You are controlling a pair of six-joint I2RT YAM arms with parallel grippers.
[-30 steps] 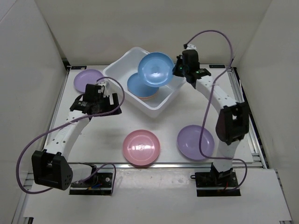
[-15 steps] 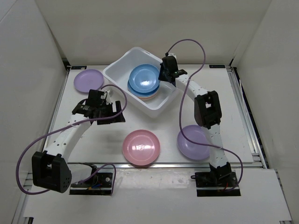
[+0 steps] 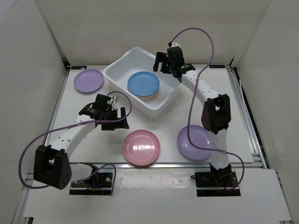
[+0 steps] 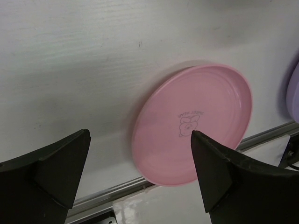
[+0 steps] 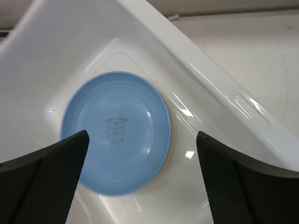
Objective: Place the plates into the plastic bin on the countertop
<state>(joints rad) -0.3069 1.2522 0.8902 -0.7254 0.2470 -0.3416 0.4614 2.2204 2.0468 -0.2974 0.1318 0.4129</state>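
The pink plate's raised rim (image 3: 125, 141) (image 4: 135, 145) is below and back, where the bare countertop leaves room for my fingers. My left gripper will move back and down so that its fingers straddle that rim.
The white plastic bin (image 3: 164, 103) stands at the back middle of the countertop (image 3: 93, 144). A blue plate (image 3: 143, 84) lies flat in it on top of a stack, and an orange-cream rim shows underneath. My right gripper (image 3: 163, 66) hovers open over the bin's right end, above the blue plate (image 5: 117, 130) and holding nothing. A pink plate (image 3: 141, 147) lies near the front edge. My left gripper (image 3: 117, 125) hangs open just behind and to the left of that pink plate (image 4: 194, 123). One purple plate (image 3: 195, 142) lies front right, another purple plate (image 3: 88, 80) back left.
A metal rail (image 3: 163, 164) runs along the front edge, close to the pink plate. White walls enclose the left, back and right. The right arm's purple cable (image 3: 205, 42) loops above the bin's right side. The bin's sloped wall (image 5: 196, 79) sits right of the stack.
My right gripper opened and let go of the blue plate, which now lies flat on the stack in the bin. My left gripper moved right and forward towards the pink plate.
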